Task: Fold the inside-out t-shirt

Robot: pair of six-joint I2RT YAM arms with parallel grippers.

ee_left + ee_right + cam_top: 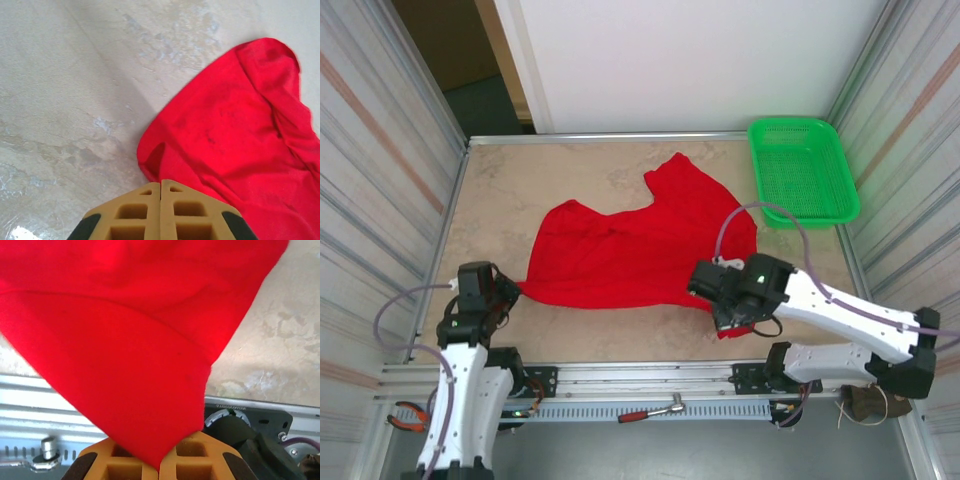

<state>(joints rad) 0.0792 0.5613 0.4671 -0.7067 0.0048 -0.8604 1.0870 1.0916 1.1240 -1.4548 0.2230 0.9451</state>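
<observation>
The shirt's red wedge still hangs out toward the metal bar, so my right gripper should carry it outward next and bring it down onto the shirt's body (708, 236) (150, 265).
The inside-out t-shirt (630, 250) is bright red and lies spread and rumpled across the middle of the table. Its left corner is drawn to a point at my left gripper (510, 288). In the left wrist view the shirt (235, 125) folds up to the tips of my left gripper (160, 184), whose jaws are pressed together on its edge. My right gripper (718, 300) is at the shirt's front right corner. There the shirt (125, 340) hangs as a red wedge pinched in my right gripper (160, 465), lifted off the table.
A green mesh basket (803, 165) stands at the back right corner. Striped walls close in both sides. The metal rail (650, 385) runs along the near edge, with a red-handled ratchet (650, 411) and pliers (405, 418) below it.
</observation>
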